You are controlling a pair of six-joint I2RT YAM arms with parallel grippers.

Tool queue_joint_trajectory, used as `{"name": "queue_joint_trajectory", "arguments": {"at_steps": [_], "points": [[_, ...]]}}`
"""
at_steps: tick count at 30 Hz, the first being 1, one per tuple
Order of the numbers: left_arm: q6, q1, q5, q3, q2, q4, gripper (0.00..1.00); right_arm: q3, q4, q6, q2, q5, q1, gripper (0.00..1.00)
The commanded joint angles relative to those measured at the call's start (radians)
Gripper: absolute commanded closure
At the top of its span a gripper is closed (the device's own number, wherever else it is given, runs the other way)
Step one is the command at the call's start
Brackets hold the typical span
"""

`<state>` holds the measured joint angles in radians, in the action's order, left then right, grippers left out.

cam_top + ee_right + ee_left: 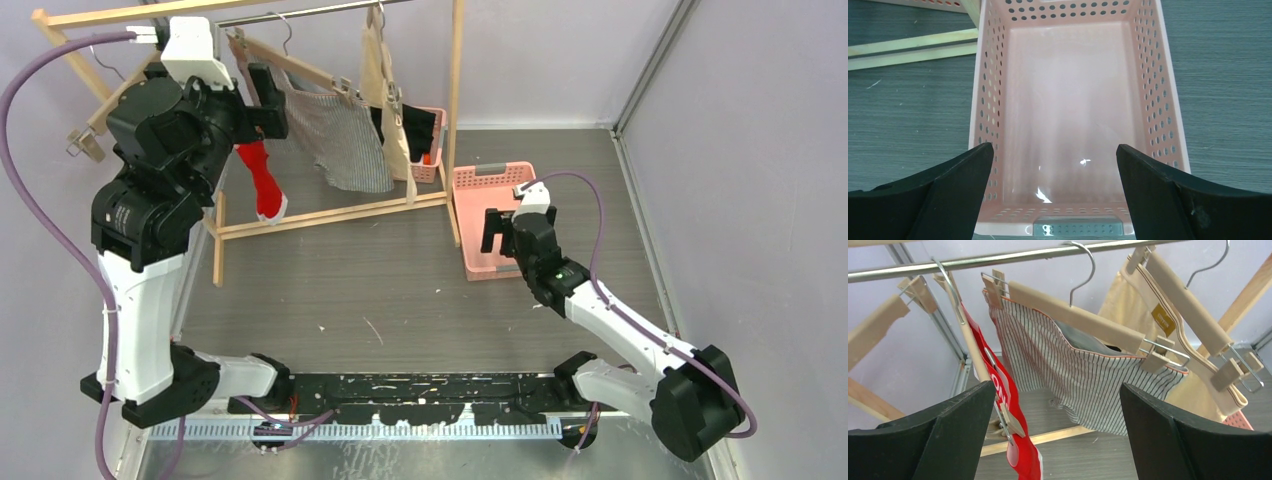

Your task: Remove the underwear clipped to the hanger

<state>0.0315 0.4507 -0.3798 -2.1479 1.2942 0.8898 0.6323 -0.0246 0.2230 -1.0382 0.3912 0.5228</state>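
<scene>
Next, my left gripper will go sideways to straddle the red underwear's wooden hanger [973, 352], since that bar hangs to the gripper's left in the wrist view.
Three pieces of underwear hang clipped to wooden hangers on the rack's metal rail [998, 260]. The red underwear [264, 185] [1020, 445] droops from a steeply tilted hanger, with a clip [1007, 422] on it. To its right is the grey-and-white striped underwear [345, 140] [1083, 375], held by clips at both ends of its hanger [1073, 315]. The beige underwear [385, 100] [1128, 305] hangs furthest right. My left gripper [264, 95] [1055, 387] is raised in front of the red and striped pieces, open and holding nothing. My right gripper [497, 228] [1054, 147] is open over the pink basket [478, 178] [1174, 100].
The wooden rack frame [455, 110] has a low crossbar [330, 215] near the table. A second pink basket [437, 160] with black clothes sits behind the rack. An empty wooden hanger [873, 330] hangs at the rail's left end. Grey walls close the back and right.
</scene>
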Motion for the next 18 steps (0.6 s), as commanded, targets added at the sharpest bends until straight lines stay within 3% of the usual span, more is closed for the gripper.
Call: {"name": "queue_joint_trajectory", "arguments": {"at_steps": [1,10,15,18], "points": [[-0.018,0.002,-0.056,-0.071,0.034,0.016,0.02,0.050,0.038,-0.002,-0.013,-0.043,0.008,0.00],[-0.015,-0.024,-0.168,-0.060,0.059,-0.016,0.01,0.026,0.028,0.002,-0.003,-0.057,0.009,0.00],[0.015,-0.072,-0.118,-0.050,0.062,-0.018,0.16,0.022,0.029,0.010,-0.005,-0.073,0.010,0.00],[0.014,-0.078,-0.144,-0.013,0.049,-0.043,0.13,0.018,0.032,0.015,-0.014,-0.086,0.009,0.00]]}}
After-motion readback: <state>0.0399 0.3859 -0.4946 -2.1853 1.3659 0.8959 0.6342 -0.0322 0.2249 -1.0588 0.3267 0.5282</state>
